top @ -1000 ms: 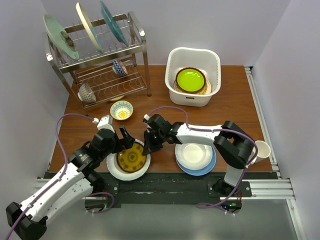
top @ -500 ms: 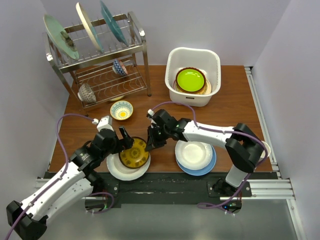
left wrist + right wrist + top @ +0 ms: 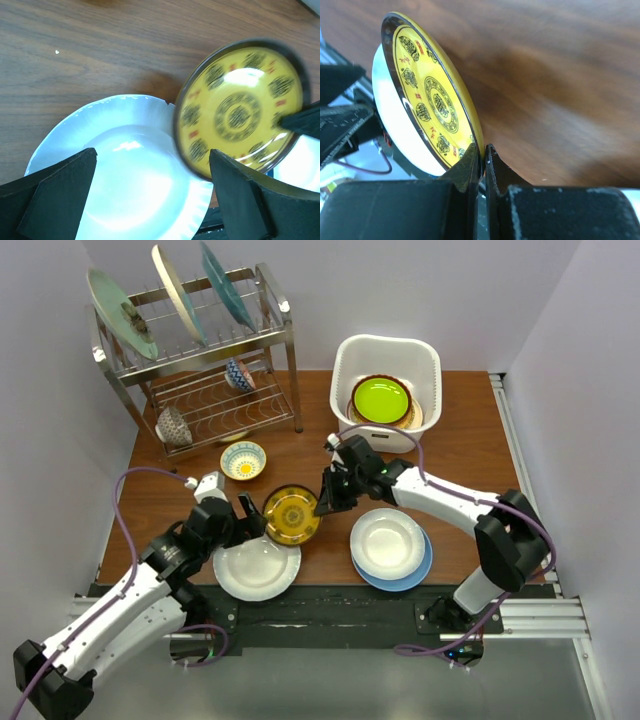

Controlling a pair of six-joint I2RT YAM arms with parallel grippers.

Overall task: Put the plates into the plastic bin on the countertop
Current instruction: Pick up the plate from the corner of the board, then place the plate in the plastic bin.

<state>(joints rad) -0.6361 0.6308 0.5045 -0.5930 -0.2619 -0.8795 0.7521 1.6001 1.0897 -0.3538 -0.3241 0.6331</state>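
Note:
Next, my right gripper lifts outward over the bin's near side, then lowers to the lime green plate and releases. The plate lies uncovered, outward of the gripper.
My right gripper is shut on the rim of the brown patterned plate, yellow inside with dark medallions, and holds it tilted above the table; it also shows in the right wrist view and left wrist view. My left gripper is open and empty over a white plate at the front edge, also in the left wrist view. A white plate lies on a blue plate at front right. The white plastic bin at the back holds a lime green plate on others.
A steel wire dish rack at back left holds several upright plates and bowls. A small yellow-and-blue patterned bowl sits in front of it. A small cream cup stands at the right edge.
My right gripper has lifted the brown patterned plate off the white plate and carried it up and toward the back right. My left gripper has stayed open.

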